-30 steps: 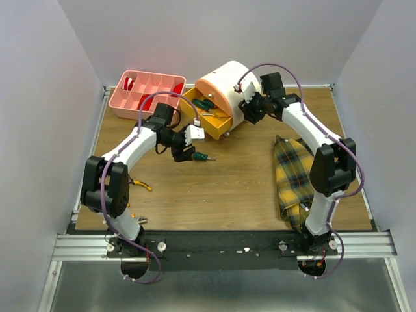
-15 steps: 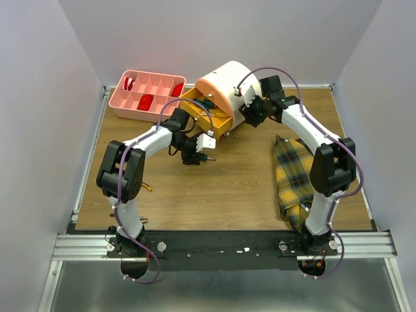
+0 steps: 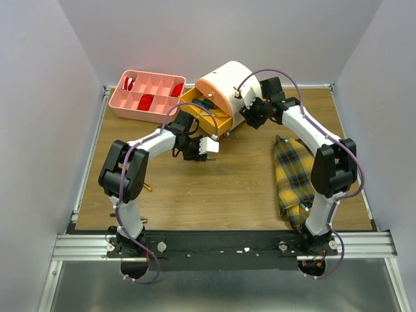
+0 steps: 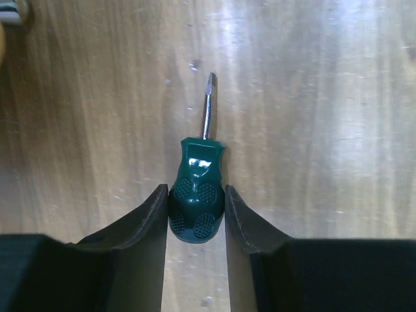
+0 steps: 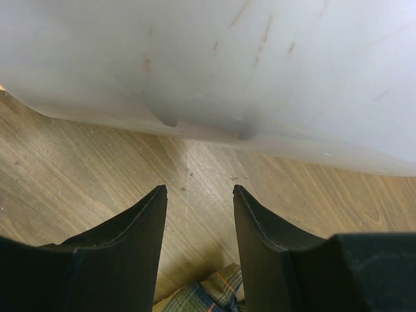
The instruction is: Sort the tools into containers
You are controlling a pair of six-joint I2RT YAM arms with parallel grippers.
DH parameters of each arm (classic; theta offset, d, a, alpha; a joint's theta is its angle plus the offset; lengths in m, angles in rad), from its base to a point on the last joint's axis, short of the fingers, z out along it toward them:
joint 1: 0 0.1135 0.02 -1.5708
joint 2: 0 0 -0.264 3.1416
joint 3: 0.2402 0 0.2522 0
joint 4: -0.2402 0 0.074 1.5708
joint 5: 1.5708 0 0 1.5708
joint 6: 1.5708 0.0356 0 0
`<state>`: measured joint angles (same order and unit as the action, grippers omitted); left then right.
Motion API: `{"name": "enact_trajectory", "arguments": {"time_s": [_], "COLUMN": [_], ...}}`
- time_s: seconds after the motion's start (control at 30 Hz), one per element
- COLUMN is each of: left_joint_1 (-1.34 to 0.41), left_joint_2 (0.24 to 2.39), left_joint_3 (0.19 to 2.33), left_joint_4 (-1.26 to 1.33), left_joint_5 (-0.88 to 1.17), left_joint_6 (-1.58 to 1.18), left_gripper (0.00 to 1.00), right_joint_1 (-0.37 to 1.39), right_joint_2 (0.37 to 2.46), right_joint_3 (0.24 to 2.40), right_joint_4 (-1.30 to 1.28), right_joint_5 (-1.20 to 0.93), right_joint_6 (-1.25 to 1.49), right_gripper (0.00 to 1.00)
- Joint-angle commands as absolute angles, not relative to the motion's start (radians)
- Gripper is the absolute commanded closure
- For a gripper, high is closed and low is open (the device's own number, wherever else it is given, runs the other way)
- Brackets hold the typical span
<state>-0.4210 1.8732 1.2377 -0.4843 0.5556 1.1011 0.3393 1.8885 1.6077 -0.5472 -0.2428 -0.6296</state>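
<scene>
My left gripper next needs to rise off the table, tilt outward and then move over the open yellow drawer [image 3: 207, 111], because other green-handled tools are already inside.
A stubby green-handled screwdriver [image 4: 197, 208] lies on the wooden table with its blade pointing away from the wrist camera. My left gripper [image 4: 196, 192] is shut on its handle, both fingers against its sides. In the top view that gripper [image 3: 197, 155] sits just in front of the open yellow drawer [image 3: 218, 125] of the cream drawer unit [image 3: 224, 81]; the screwdriver is hidden under it there. The pink compartment tray [image 3: 121, 103] stands at the back left. My right gripper [image 3: 250, 117] is open and empty beside the unit's cream wall [image 5: 260, 65].
Several tools lie inside the open drawer. Red items [image 3: 145, 101] sit in the pink tray. A yellow plaid cloth [image 3: 294, 175] covers the right side of the table. A yellow-handled tool [image 3: 148, 188] lies near the left arm's elbow.
The left gripper came down toward the right over the green screwdriver and its fingers closed onto the handle. The right arm has stayed where it was.
</scene>
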Motion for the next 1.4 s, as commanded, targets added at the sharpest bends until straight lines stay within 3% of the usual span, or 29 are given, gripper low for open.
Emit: {"name": "enact_trajectory", "arguments": {"time_s": [0.0, 0.23, 0.53, 0.77, 0.83, 1.0, 1.2, 1.37], "left_joint_1": [-0.425, -0.408, -0.37, -0.266, -0.227, -0.218, -0.248, -0.273], "left_joint_2": [1.761, 1.547, 1.442, 1.554, 1.588, 1.638, 1.719, 1.76], "left_joint_3": [1.17, 1.186, 1.184, 1.255, 1.275, 1.33, 1.397, 1.447], "left_joint_4": [-0.475, -0.584, 0.1, 0.345, 0.35, 0.217, 0.128, -0.13], "left_joint_5": [0.541, 0.741, 0.764, 0.508, 0.431, 0.26, 0.2, 0.126], "left_joint_6": [1.088, 1.028, 0.162, -0.498, -0.703, -0.869, -1.055, -1.265], "left_gripper": [0.73, 0.77, 0.78, 0.82, 0.83, 0.9, 0.83, 0.83], "right_joint_1": [0.345, 0.345, 0.345, 0.345, 0.345, 0.345, 0.345, 0.345], "right_joint_2": [1.865, 1.876, 1.894, 1.893, 1.885, 1.875, 1.882, 1.884], "right_joint_3": [1.611, 1.62, 1.634, 1.635, 1.629, 1.606, 1.618, 1.626], "right_joint_4": [-0.54, -0.54, -0.541, -0.542, -0.54, -0.535, -0.538, -0.54], "right_joint_5": [-0.222, -0.224, -0.232, -0.227, -0.224, -0.215, -0.216, -0.21], "right_joint_6": [-0.64, -0.637, -0.632, -0.634, -0.638, -0.647, -0.647, -0.646], "right_gripper": [0.47, 0.47, 0.46, 0.46, 0.47, 0.47, 0.47, 0.46]}}
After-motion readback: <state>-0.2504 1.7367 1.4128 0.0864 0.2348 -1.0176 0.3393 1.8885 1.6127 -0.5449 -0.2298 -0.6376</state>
